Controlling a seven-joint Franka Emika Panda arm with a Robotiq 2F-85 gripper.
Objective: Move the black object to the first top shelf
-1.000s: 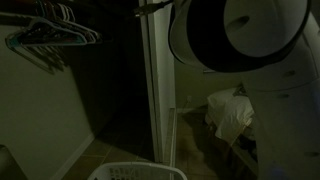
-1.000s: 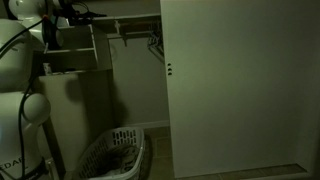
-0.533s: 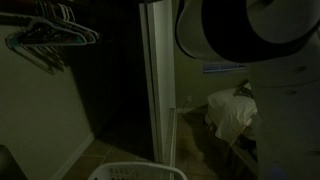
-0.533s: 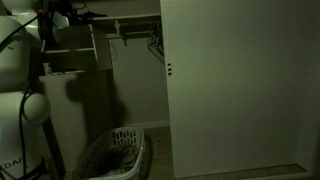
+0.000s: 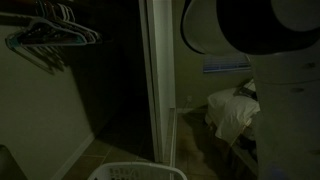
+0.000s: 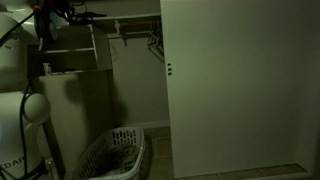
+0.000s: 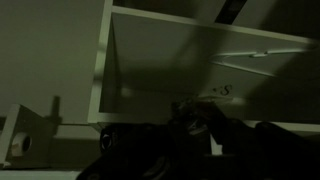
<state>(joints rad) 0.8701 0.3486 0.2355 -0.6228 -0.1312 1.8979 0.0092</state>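
The small black object is still held by my gripper's fingers outside the opening, so my gripper will next move outward into the white open shelf compartment [image 6: 78, 36] [image 7: 170, 60] to release it.
The scene is very dark. In an exterior view my gripper [image 6: 62, 12] is high up at the top of a white shelf unit [image 6: 72, 48]. A dark shape sticks out from it to the right. In the wrist view the dark fingers [image 7: 195, 125] appear shut on a lumpy black object [image 7: 196, 112]. They hold it in front of a white open shelf compartment [image 7: 170, 60]. The object's outline is hard to make out. In an exterior view only the white arm body [image 5: 255, 35] shows, and the gripper is out of frame.
A white laundry basket [image 6: 113, 155] stands on the floor below the shelf unit; it also shows in an exterior view [image 5: 135, 172]. Hangers [image 5: 50, 32] hang on a closet rail. A white closet door [image 6: 240, 90] fills the right. A bed with white bedding hanging down stands beyond.
The arm has shifted: its body slid right and up in an exterior view, and the gripper moved slightly left at the shelf top. The black object stays in the fingers.
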